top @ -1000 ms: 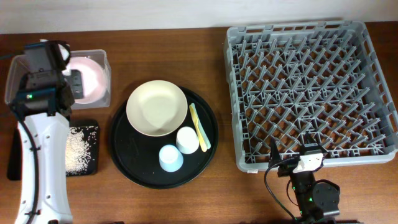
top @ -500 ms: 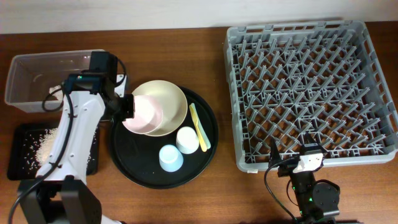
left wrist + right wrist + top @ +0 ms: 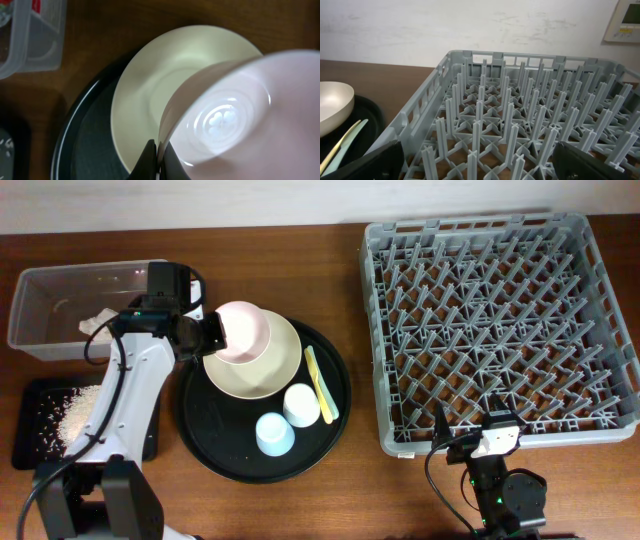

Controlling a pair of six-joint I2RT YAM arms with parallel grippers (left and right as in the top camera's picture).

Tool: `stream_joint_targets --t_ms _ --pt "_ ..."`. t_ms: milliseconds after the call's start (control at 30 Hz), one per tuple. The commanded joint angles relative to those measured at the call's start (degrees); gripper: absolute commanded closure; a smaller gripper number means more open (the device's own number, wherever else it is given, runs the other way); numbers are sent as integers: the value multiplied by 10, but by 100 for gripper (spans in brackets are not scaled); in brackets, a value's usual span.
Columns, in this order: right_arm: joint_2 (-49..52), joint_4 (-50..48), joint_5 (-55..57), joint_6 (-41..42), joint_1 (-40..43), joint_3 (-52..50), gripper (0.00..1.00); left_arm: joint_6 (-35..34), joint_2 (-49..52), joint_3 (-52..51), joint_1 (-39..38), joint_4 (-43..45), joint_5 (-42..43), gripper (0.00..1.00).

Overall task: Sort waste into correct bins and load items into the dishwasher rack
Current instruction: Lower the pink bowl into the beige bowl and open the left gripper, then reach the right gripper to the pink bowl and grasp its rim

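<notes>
My left gripper brings the pink bowl down into the middle of the cream bowl (image 3: 258,365) next, since the cream one below is empty and wider.
My left gripper (image 3: 207,333) is shut on the rim of the small pink bowl (image 3: 241,330) and holds it over the far left part of the large cream bowl (image 3: 258,365). In the left wrist view my fingers (image 3: 150,159) pinch the pink bowl's (image 3: 235,110) rim above the cream bowl (image 3: 160,70). A white cup (image 3: 302,405), a light-blue cup (image 3: 275,434) and a yellow utensil (image 3: 320,383) lie on the round black tray (image 3: 200,425). The clear box (image 3: 50,295) holds a white tissue (image 3: 98,323). Rice (image 3: 72,412) lies in the flat black tray (image 3: 30,442). My right gripper (image 3: 470,440) is open at the grey rack's (image 3: 500,320) near edge.
The rack (image 3: 520,125) fills the right wrist view, with the cream bowl (image 3: 332,107) and the utensil (image 3: 342,140) at its left. A bit of red (image 3: 46,5) shows in the clear box (image 3: 30,45) in the left wrist view. Bare wood lies between tray and rack.
My left gripper carried the pink bowl from over the clear box rightward to the cream bowl. The right arm has not moved.
</notes>
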State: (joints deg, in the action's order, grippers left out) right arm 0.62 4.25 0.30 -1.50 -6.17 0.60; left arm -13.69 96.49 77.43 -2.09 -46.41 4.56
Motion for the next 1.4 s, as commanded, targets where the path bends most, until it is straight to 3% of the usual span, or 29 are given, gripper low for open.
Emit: stream_joint_targets --t_ms 0,333,400,500,600,700,767,1033,1267,1367 --pt "-3 3 -1 2 -5 -3 2 -9 3 -6 -4 8 21 99" --pt "-3 3 -1 2 -6 -3 2 -9 3 -31 -13 10 17 98" --pt "-3 3 -1 2 -5 -3 2 -9 3 -42 -13 19 17 89" --pt "-3 3 -1 2 -5 -3 2 -9 3 -52 -13 37 17 83" --pt "-3 3 -1 2 -5 -3 2 -8 3 -52 -13 67 17 54" --pt "-3 3 -1 2 -5 -3 2 -8 -12 -2 -5 66 17 42" --pt "-3 3 -1 2 -5 -3 2 -8 -37 29 18 53 14 3" --pt "-3 3 -1 2 -5 -3 2 -8 -98 38 145 42 -35 1" --pt "-3 -4 -1 3 -6 -3 2 -8 -98 38 149 42 -35 1" --pt "-3 -95 -109 35 -6 -2 2 -9 -98 38 149 42 -35 1"
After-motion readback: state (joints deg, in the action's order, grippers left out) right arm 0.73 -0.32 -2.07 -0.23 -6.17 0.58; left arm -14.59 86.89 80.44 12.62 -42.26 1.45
